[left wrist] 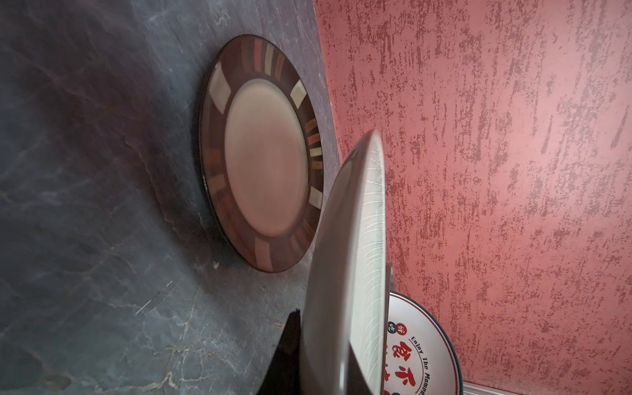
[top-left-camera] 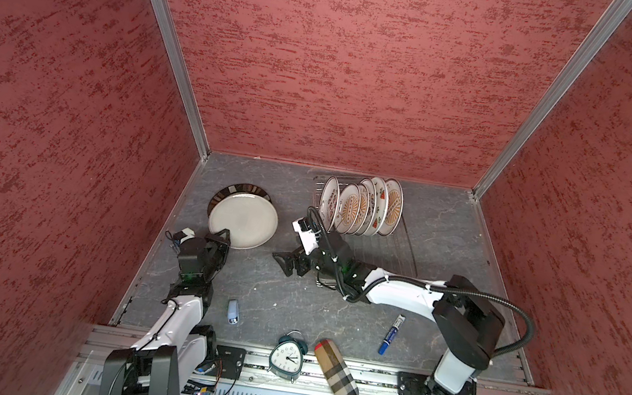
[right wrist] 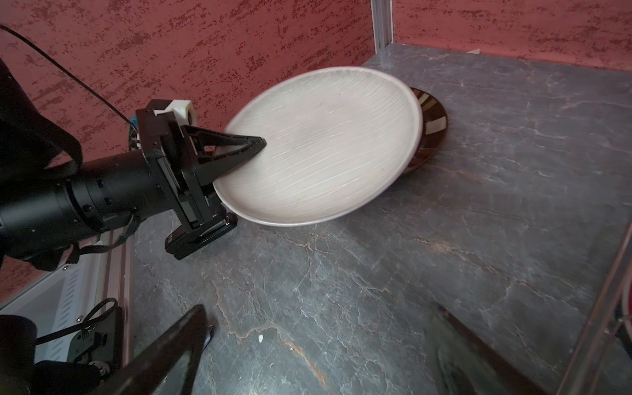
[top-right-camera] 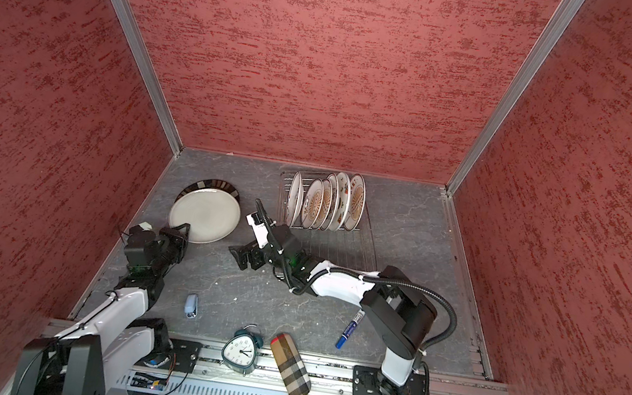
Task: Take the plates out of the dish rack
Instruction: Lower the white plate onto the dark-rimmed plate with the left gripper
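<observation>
My left gripper lowers the grey-white plate outward onto the dark striped-rim plate (top-left-camera: 242, 189) (left wrist: 263, 150) next, then releases the grey-white plate's near rim. The dark plate lies flat below and outward of the gripper.
My left gripper (top-left-camera: 225, 236) (right wrist: 253, 147) is shut on the near rim of a plain grey-white plate (top-left-camera: 243, 217) (left wrist: 345, 256). It holds that plate tilted over a dark striped-rim plate (top-left-camera: 242, 189) (left wrist: 263, 150), which lies flat on the table. I cannot tell whether the two plates touch. Several printed plates (top-left-camera: 359, 209) (top-right-camera: 326, 204) stand upright in the silver wire dish rack (top-left-camera: 396, 243) at the back. The nearest of them bears red characters (left wrist: 420, 342). My right gripper (top-left-camera: 288, 264) (right wrist: 318, 328) hangs open and empty over bare table, left of the rack.
Near the front edge lie a green alarm clock (top-left-camera: 285, 357), a plaid case (top-left-camera: 336, 371), a blue marker (top-left-camera: 391, 335) and a small grey-blue object (top-left-camera: 233, 312). Red walls close in the table on three sides.
</observation>
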`<action>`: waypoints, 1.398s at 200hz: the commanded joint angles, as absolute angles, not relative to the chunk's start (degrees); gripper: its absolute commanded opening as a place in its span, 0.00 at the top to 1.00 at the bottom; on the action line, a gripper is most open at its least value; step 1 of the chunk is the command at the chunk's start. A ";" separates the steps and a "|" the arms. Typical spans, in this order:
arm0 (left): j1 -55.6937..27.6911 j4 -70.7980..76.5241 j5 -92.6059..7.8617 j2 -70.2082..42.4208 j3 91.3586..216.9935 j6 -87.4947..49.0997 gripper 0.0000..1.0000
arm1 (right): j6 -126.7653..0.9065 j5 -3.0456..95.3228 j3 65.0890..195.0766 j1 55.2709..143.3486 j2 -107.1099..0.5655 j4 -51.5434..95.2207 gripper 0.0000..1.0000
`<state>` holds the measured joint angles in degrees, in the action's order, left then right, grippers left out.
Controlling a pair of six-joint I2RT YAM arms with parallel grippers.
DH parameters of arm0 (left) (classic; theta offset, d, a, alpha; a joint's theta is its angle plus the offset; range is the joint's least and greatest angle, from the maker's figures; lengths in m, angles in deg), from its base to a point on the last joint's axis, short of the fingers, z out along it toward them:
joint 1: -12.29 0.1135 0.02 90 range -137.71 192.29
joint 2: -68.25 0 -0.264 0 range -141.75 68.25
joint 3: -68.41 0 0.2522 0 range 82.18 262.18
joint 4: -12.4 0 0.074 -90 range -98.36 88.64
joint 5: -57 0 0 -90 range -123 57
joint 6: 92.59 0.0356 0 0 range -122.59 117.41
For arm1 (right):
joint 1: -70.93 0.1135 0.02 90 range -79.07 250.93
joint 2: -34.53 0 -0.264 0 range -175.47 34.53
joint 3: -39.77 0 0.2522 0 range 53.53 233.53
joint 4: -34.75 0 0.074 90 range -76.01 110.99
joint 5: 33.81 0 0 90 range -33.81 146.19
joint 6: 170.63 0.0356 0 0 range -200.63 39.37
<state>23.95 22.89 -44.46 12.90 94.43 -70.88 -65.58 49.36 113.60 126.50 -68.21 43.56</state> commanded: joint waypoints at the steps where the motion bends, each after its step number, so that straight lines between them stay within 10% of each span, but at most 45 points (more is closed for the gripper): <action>1: 24.84 31.60 -43.30 10.70 98.41 -69.92 1.00 | -64.99 49.94 116.39 126.74 -69.64 42.70 0.01; 227: 22.21 30.27 -31.52 -16.29 114.02 -64.47 1.00 | -68.85 51.77 118.28 127.00 -72.96 45.22 0.01; 279: 22.52 31.60 -33.68 -20.37 114.69 -65.03 0.87 | -69.12 51.96 118.13 127.00 -73.14 45.16 0.01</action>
<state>22.62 24.38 -32.07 -19.89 112.85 -64.78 -67.66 50.45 116.73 126.72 -72.17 43.86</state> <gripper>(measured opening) 0.139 0.989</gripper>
